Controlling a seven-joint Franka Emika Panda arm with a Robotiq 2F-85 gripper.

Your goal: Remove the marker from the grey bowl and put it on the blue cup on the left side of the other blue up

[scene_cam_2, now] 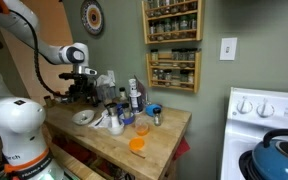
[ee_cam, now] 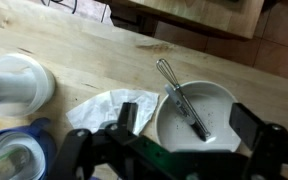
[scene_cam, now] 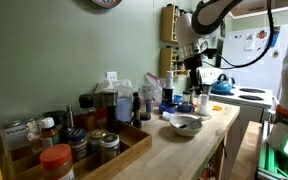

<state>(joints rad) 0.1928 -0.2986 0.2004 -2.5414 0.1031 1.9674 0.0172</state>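
The marker lies slanted below the robot's gripper, so the gripper will next lower its open fingers into the grey bowl [ee_cam: 216, 102] and turn them to go on both sides of the marker's lower part [ee_cam: 194, 121].
The grey bowl [ee_cam: 216, 102] stands on the wooden counter and also shows in both exterior views [scene_cam: 187, 124] [scene_cam_2: 83, 117]. The marker [ee_cam: 187, 107], a slim grey pen with dark parts, lies slanted inside the bowl beside a thin whisk with its wire end over the rim. My gripper [ee_cam: 189, 125] is open and empty, hovering above the bowl with one finger on each side of it; it also shows in both exterior views [scene_cam: 192, 70] [scene_cam_2: 81, 88]. A blue cup [ee_cam: 14, 155] is at the lower left of the wrist view. Another blue cup [scene_cam_2: 154, 110] stands further along the counter.
A crumpled white napkin [ee_cam: 109, 105] lies beside the bowl, next to a white jar [ee_cam: 19, 85]. Bottles and jars crowd the counter's back [scene_cam_2: 124, 98]. An orange lid lies near the front edge. A blue kettle [scene_cam_2: 284, 150] sits on the stove.
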